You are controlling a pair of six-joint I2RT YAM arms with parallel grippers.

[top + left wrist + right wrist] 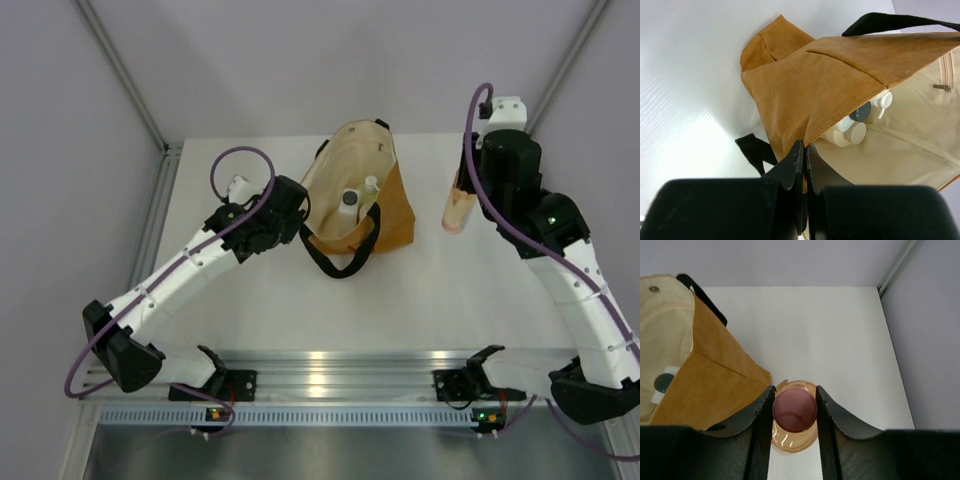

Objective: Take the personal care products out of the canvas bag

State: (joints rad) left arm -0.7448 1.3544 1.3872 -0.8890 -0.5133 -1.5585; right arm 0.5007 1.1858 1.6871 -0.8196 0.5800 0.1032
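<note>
The bare table beside the bag is clear, so my right gripper will next lower and draw back, stand the orange bottle point(456, 212) there and let go of it.
The canvas bag point(392, 205) lies open in the middle of the table, its cream lining showing. My left gripper point(303, 222) is shut on the bag's near-left rim point(805, 145). Inside the bag are the whitish bottle with black cap point(348, 206), the pump bottle point(371, 187) and the cream jar point(851, 134). In the left wrist view the black cap point(860, 112) and the pump head point(884, 99) show. My right gripper point(795, 407) is shut on the pink cap of the orange bottle point(456, 212), held upright right of the bag point(710, 380). The bottle is held clear of the table.
One black loop handle point(338, 262) hangs over the bag's near side; the other point(700, 295) is at its far side. A metal frame post point(897, 265) runs along the table's far right corner. White table point(480, 290) surrounds the bag.
</note>
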